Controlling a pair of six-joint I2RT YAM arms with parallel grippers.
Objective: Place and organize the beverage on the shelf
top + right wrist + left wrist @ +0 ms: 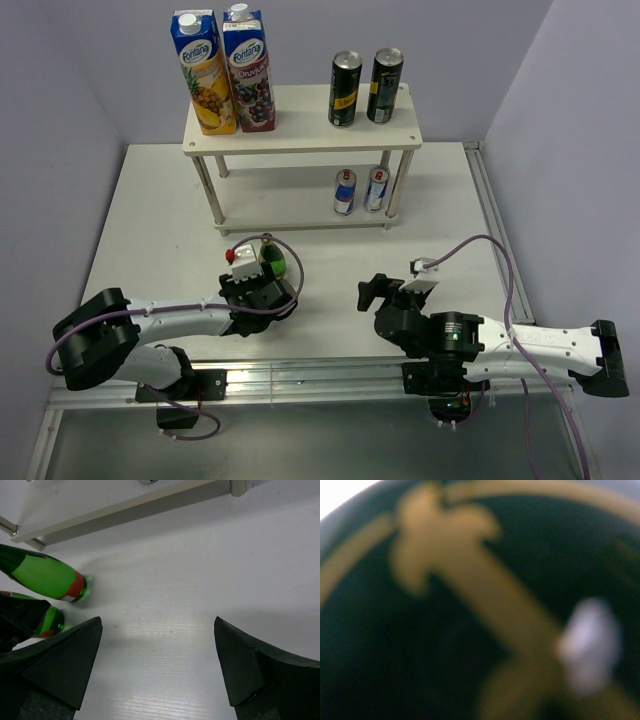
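The lower board's empty end (243, 203) is outward of my left gripper, so I'll lift the bottle outward onto it, clear of the silver-blue cans, and release it.
The white shelf (300, 135) stands at the back; its lower board edge shows in the right wrist view (125, 507). Two dark cans (345, 90) (385, 86) stand on its top board. Two silver-blue cans (344, 192) (376, 188) stand on the lower board. Two green bottles (274, 262) (238, 254) stand on the table in front, also seen in the right wrist view (42, 575) (50, 621). My left gripper (262, 280) is right against them. Blurred dark green glass with gold print (470, 595) fills the left wrist view and hides the fingers. My right gripper (375, 290) (156, 622) is open and empty.
Two tall blue-topped juice cartons (205, 75) (250, 72) stand on the left of the shelf's top board. A metal rail (300, 378) runs along the near table edge. Walls close in the table on three sides.
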